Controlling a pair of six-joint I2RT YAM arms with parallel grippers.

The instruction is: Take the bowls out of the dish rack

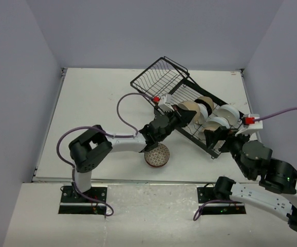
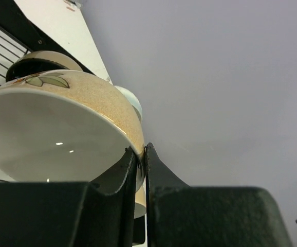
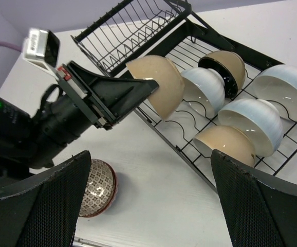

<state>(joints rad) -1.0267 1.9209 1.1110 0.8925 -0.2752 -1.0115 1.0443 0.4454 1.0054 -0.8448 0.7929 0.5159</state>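
Note:
The sideways bowl swings down in my left gripper to the open tabletop below and to the left in the top view next, tilting upright, and is then released.
The black wire dish rack (image 1: pixel 165 72) lies at an angle at the back right. My left gripper (image 1: pixel 181 116) is shut on the rim of a tan bowl (image 1: pixel 188 110) with a white inside (image 2: pixel 51 134), held just over the rack's near left edge. My right gripper (image 3: pixel 151 200) is wide open and empty above the table beside the rack's near corner. Still in the rack (image 3: pixel 138 31) are a white bowl (image 3: pixel 205 90), a tan bowl with a black inside (image 3: pixel 225 69), two more pale bowls (image 3: pixel 254 121) and a tan one (image 3: pixel 225 144). A brown patterned bowl (image 3: pixel 98 188) sits on the table.
The brown patterned bowl (image 1: pixel 157 154) lies near the table's front edge, below the left forearm. The rack's raised wire basket section (image 1: pixel 161 77) stands at the far end. Grey walls enclose the white table (image 1: pixel 97 118).

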